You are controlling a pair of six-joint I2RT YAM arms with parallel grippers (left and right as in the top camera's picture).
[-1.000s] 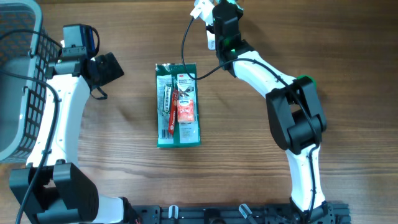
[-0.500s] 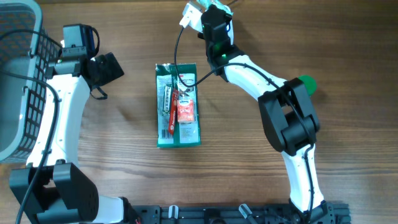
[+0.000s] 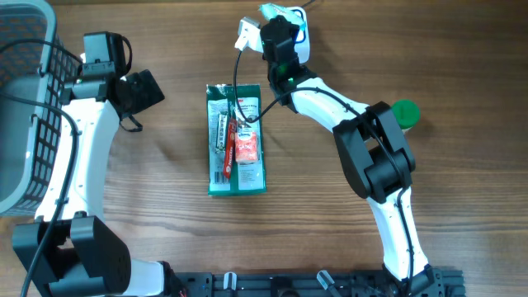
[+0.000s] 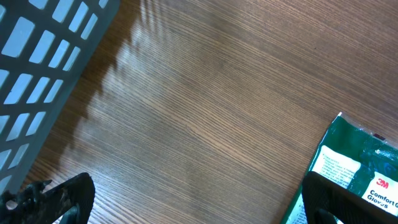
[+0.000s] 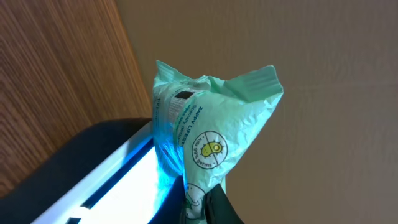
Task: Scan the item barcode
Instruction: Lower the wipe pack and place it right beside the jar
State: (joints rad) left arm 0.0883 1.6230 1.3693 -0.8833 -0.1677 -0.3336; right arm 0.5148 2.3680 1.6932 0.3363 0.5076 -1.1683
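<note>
The robot should next move its right gripper back and down from the scanner, over the bare wood between the glove pack and the green round object. That spot is clear for letting go of the packet.
My right gripper is shut on the lower end of a pale green wipes packet. A small barcode label shows on the packet's upper left face. The packet hangs just beside the glowing blue-white window of a white scanner, and the glow tints its left side blue. In the overhead view the right gripper is at the table's far edge, above centre. My left gripper stands open over bare wood, its right fingertip over the corner of a green glove pack. The left gripper holds nothing.
The green 3M glove pack lies flat mid-table with a red item on it. A grey mesh basket stands at the left edge. A green round object sits right of the right arm. A black cable hangs over the pack's top.
The right arm has swung left along the far edge, carrying the packet with it. The left arm and the glove pack have not moved.
</note>
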